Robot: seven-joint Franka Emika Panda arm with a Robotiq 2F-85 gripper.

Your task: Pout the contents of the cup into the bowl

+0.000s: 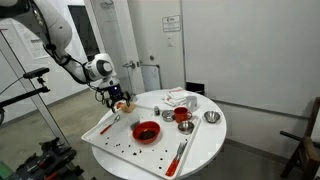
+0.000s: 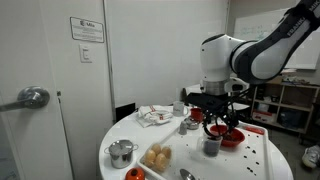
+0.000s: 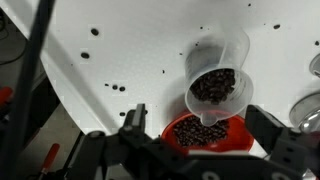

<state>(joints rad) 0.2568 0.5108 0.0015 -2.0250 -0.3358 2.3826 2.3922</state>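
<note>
The gripper lowers away from the red bowl (image 3: 232,140) onto the cup's pale strip (image 3: 237,44) next, since that lies ahead of it, higher up than the bowl in the wrist view.
The small clear cup (image 3: 218,62) holds dark beans and sits right beside the wide red bowl (image 3: 232,140). The bowl also holds beans. In the wrist view the cup's spout overlaps the bowl's rim. My gripper (image 3: 200,112) is open above them. Its two fingers are spread wide on either side and touch neither. In an exterior view the gripper (image 2: 215,116) hangs just over the cup (image 2: 212,146) and the bowl (image 2: 232,137). In an exterior view the gripper (image 1: 117,99) is above the table's left part, and the bowl (image 1: 146,131) is nearer the front.
On the round white table (image 1: 200,145) are a smaller red vessel (image 1: 182,116), silver bowls (image 1: 211,117), red utensils (image 1: 180,152) and white cloth towels (image 1: 180,98). A metal cup (image 2: 122,152) and a tray of eggs (image 2: 157,157) stand near the edge. Loose beans (image 3: 118,87) are scattered about.
</note>
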